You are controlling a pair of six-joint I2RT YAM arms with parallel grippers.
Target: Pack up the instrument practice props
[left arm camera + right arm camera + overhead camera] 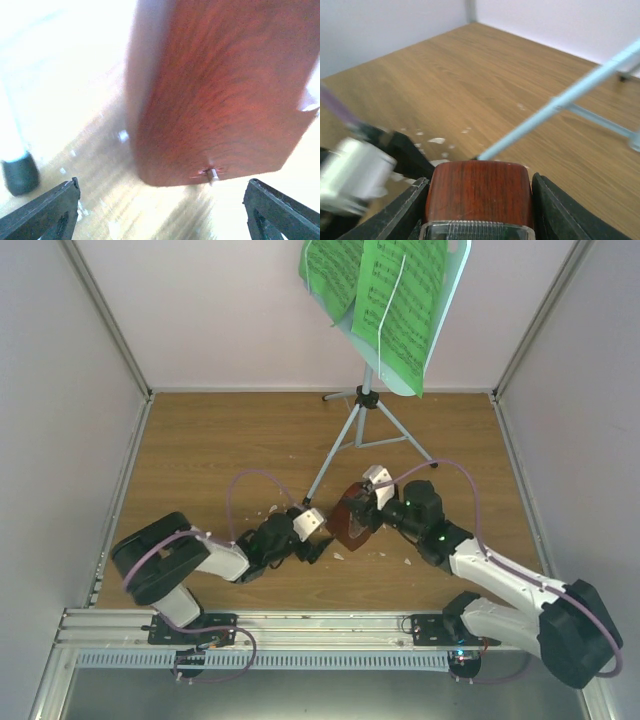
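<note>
My right gripper carries the metronome to the right in the top view next, onto bare table beside the wall, since crumbs lie round the metronome (350,522).
The reddish-brown and clear metronome (350,522) is tilted low over the wooden table, in front of the stand's near leg. My right gripper (362,506) is shut on it, and in the right wrist view its fingers (402,207) press both sides of the wood body (479,187). My left gripper (320,538) is open just left of it; the left wrist view shows the metronome (220,90) filling the frame beyond wide-apart fingers (50,207). The pale blue music stand (365,390) with silver tripod legs stands at the back, holding green sheet-music pages (390,295).
White crumbs (405,562) lie scattered on the table round the metronome, and also show in the right wrist view (437,141). A tripod leg (560,105) crosses just beyond the metronome, its black foot (20,172) close to my left fingers. Pale walls enclose three sides.
</note>
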